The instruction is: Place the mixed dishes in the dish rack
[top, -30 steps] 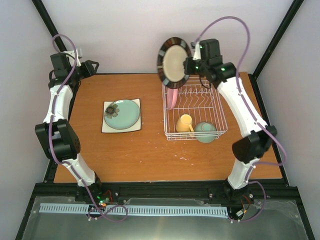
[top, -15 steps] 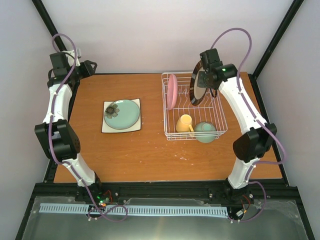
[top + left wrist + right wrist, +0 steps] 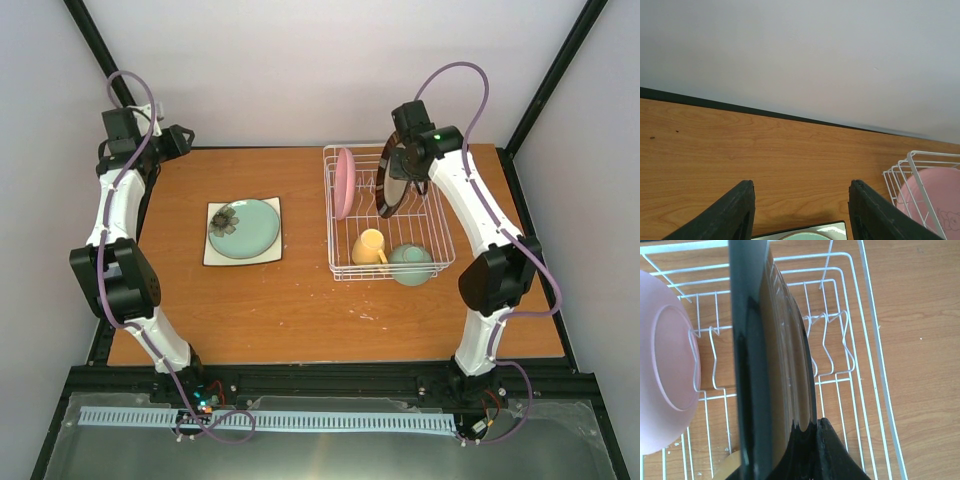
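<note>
The black-rimmed cream plate (image 3: 391, 183) should go next between the dish rack's wires beside the pink plate, because that slot is empty, so the right gripper should shift toward the pink plate and lower it there.
My right gripper (image 3: 402, 160) is shut on the black-rimmed cream plate (image 3: 391, 183) and holds it on edge over the far half of the white wire dish rack (image 3: 443, 238). In the right wrist view the plate (image 3: 770, 355) fills the middle, above the rack tines (image 3: 832, 347). The pink plate (image 3: 344, 182) stands upright in the rack's far left slot. The yellow mug (image 3: 369, 246) and mint-green bowl (image 3: 411, 262) sit at the rack's near end. The mint-green flower plate (image 3: 243, 228) lies on the white square plate (image 3: 214, 255) at centre left. My left gripper (image 3: 800, 210) is open and empty near the table's far left edge.
The black frame posts stand at the back corners. The wall runs along the table's far edge (image 3: 765, 112). The rack's far rim (image 3: 932, 155) and the pink plate (image 3: 932, 192) show at the right of the left wrist view.
My right gripper has brought the black-rimmed plate down from high behind the rack, turned it on edge and lowered it towards the rack, still above the tines. The left arm has not moved.
</note>
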`<state>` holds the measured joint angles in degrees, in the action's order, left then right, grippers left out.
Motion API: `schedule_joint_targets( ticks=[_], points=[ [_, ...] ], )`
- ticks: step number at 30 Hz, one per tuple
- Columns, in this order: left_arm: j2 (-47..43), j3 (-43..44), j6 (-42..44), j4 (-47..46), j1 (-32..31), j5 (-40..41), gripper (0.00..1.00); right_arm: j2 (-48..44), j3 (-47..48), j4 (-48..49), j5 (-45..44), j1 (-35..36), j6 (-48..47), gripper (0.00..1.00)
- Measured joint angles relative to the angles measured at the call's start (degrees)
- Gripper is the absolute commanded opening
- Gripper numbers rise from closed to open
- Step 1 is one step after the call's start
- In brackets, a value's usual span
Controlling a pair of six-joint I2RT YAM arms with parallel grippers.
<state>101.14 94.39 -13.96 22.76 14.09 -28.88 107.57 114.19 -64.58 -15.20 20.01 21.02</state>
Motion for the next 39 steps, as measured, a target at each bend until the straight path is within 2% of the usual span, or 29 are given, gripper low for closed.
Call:
schedule_joint_targets(
  ticks=[19,39],
  points=[
    [0.0,-2.0,0.6,0.2,0.0,0.9,0.52,6.7,5.1,-0.4,3.1,1.6,-1.9,0.03],
    [-0.1,-2.0,2.6,1.3,0.0,2.9,0.52,13.9,8.9,-1.2,1.5,4.5,-2.5,0.04]
  ],
)
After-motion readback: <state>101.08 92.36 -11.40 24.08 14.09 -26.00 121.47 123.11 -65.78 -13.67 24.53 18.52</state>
